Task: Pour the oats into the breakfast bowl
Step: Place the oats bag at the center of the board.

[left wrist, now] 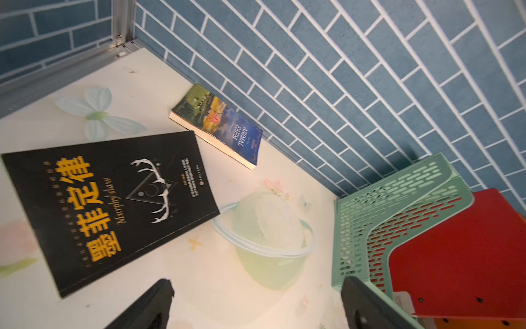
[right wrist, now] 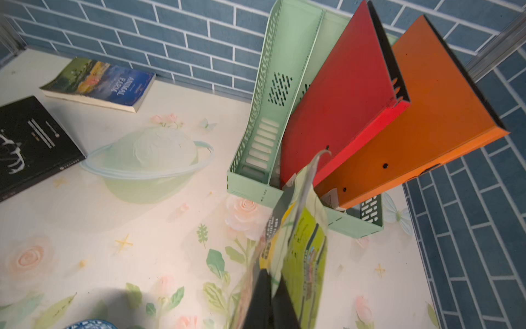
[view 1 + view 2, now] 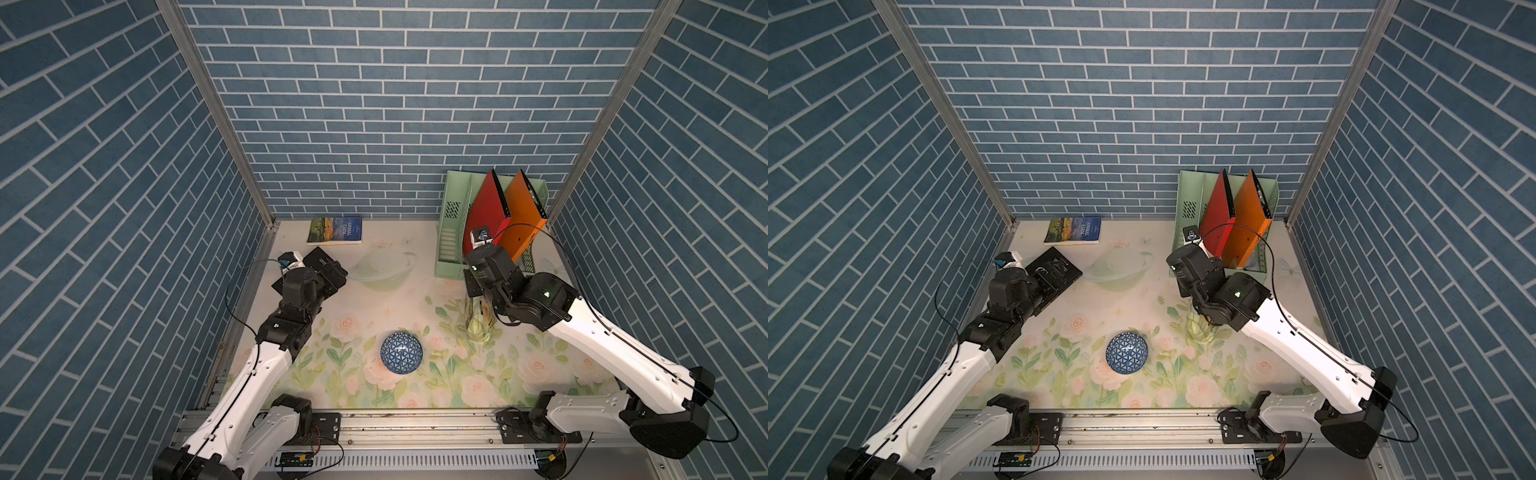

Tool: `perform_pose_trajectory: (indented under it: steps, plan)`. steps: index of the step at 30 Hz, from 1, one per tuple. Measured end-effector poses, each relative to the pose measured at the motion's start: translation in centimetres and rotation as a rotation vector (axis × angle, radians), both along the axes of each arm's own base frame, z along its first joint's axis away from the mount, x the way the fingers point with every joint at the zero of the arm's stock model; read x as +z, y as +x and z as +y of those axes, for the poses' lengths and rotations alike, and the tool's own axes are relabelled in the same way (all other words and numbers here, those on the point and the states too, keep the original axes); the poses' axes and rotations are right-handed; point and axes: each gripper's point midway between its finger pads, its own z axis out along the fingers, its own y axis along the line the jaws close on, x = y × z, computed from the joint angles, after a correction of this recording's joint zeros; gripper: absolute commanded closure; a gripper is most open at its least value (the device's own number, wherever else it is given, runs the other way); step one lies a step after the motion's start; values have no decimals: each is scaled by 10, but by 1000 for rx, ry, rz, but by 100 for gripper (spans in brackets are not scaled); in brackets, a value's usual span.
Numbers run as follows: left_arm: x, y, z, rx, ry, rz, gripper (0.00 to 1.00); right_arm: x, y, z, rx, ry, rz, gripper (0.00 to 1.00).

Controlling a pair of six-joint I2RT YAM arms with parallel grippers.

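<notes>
My right gripper needs to lower the pouch (image 2: pixel 301 247) toward the bowl and let go of the pouch's top edge, because the empty flowered tabletop (image 2: pixel 213 310) beside the bowl is below the gripper.
The breakfast bowl (image 3: pixel 402 352) (image 3: pixel 1126 354) sits at the front middle of the flowered mat, and from above its blue-and-white triangle-patterned inside shows. A sliver of its rim (image 2: pixel 91 324) shows in the right wrist view. The oats are in a glossy green pouch (image 2: pixel 301 247) (image 3: pixel 478 322) that hangs tilted under my right wrist, to the right of and behind the bowl. My right gripper (image 2: pixel 273 277) is shut on the pouch. The oats themselves are hidden. My left gripper (image 1: pixel 257 282) is open and empty at the back left, above the mat beside a black book.
A black book (image 1: pixel 108 210) (image 3: pixel 1059 266) lies at the back left, with a blue paperback (image 3: pixel 335 230) against the back wall. A pale green file rack (image 3: pixel 451 232) holding a red folder (image 3: pixel 486 212) and an orange folder (image 3: pixel 523 212) stands at the back right. Brick-patterned walls close three sides.
</notes>
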Motion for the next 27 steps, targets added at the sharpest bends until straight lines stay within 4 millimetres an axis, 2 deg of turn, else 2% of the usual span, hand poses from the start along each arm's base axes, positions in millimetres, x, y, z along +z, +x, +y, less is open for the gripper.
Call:
perform_pose_trajectory:
  steps: [3,5,13,20,27]
  plan:
    - [-9,-3,-32,-81,-29,15,2,-29,-7,-3,10,-32,66,100]
    - [-11,-4,-47,-115,-42,19,2,-41,-10,0,20,-27,93,100]
    - [0,-10,-98,-237,-130,-24,2,-55,-14,15,56,69,131,100]
    - [-16,-16,-146,-350,-147,20,2,-67,-4,32,56,149,157,100]
    - [-19,-17,-182,-415,-160,48,1,-80,9,35,11,218,215,100]
